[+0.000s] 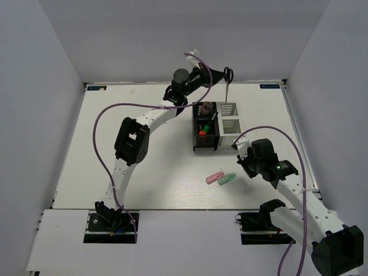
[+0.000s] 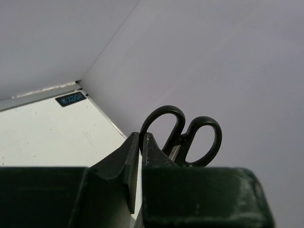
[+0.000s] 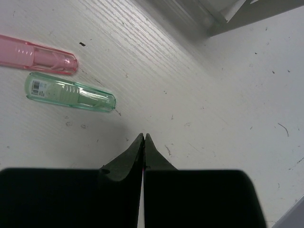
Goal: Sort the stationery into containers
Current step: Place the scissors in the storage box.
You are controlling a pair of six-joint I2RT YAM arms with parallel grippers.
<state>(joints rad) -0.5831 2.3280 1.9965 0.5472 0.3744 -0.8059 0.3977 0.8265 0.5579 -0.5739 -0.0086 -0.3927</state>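
Observation:
My left gripper lowers the scissors [image 1: 228, 76] blade-first into the white organizer's far section [image 1: 229, 110] next and releases them, since that section lies below the gripper.
My left gripper [image 1: 220, 75] is shut on the black-handled scissors [image 1: 228, 76], held high with the blade pointing down over the far compartment of the white organizer [image 1: 230, 124]. In the left wrist view the scissors' handle loops [image 2: 183, 137] stand just behind the closed fingertips of the gripper [image 2: 141, 135]. The black organizer [image 1: 205, 127] holds green, orange and pink markers. A pale pink tube [image 1: 214, 177] and a mint tube [image 1: 226, 179] lie on the table. My right gripper [image 1: 241, 161] is shut and empty, low over the table right of the mint tube [image 3: 70, 92] and pale pink tube [image 3: 35, 54].
The two organizers stand side by side at mid-table, right of centre. The white organizer's base [image 3: 223, 14] shows at the top of the right wrist view. White walls enclose the table on three sides.

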